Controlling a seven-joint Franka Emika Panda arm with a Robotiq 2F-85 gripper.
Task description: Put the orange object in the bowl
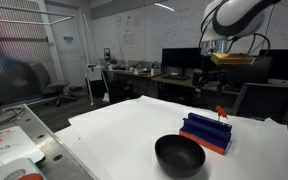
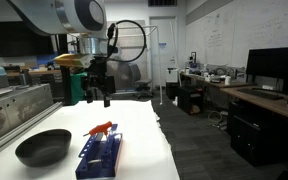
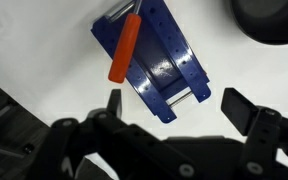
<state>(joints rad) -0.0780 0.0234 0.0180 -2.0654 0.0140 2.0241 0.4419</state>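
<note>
The gripper next lowers toward the left in the wrist view, onto the orange object's thick handle [image 2: 102,128] [image 3: 126,48]. The handle sits below and off to that side.
The orange object [image 3: 124,52] is a hand tool with an orange-red handle, its thin metal shaft stuck down into the blue ridged rack [image 3: 156,55]. It also shows on the rack in both exterior views [image 1: 221,112] [image 2: 102,128]. The glossy black bowl [image 1: 179,154] [image 2: 43,147] stands on the white table beside the rack, and its edge shows at the top right of the wrist view [image 3: 274,20]. My gripper [image 3: 174,105] is open and empty, high above the rack [image 1: 216,60] [image 2: 97,88].
The white table [image 1: 124,135] ends in an edge close beyond the rack [image 2: 169,150]. A grey metal counter [image 1: 14,145] stands beside the table. Desks, monitors and chairs fill the room behind.
</note>
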